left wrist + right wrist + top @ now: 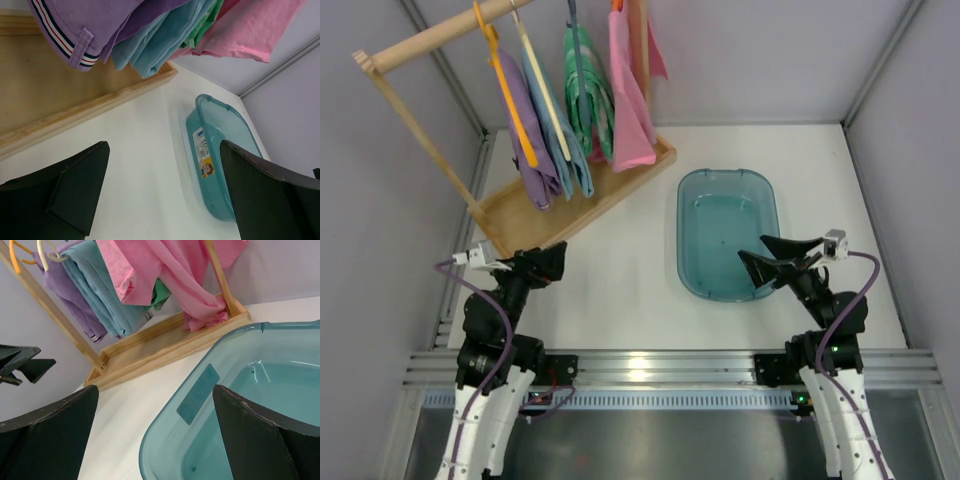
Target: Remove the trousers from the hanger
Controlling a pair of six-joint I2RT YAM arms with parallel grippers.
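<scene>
The left gripper raises its open fingers up and outward next and closes them around the hanger's near arm (522, 136), since it shows bare of cloth there.
The lilac trousers (525, 135) hang folded over the orange-yellow hanger (505, 80) at the left end of the wooden rack's rail. They also show in the left wrist view (85, 30), with a striped waistband, and in the right wrist view (70, 295). My left gripper (552, 262) is open and empty, well above the table in front of the rack's base. My right gripper (765, 258) is open and empty over the near edge of the basin. In the wrist views both grippers (162, 195) (155, 440) hold nothing.
A wooden rack (570, 205) with a tray base stands at the back left. A light blue garment (560, 130), a green one (588, 95) and a pink one (630, 100) hang beside the trousers. A teal plastic basin (692, 190) sits right of centre.
</scene>
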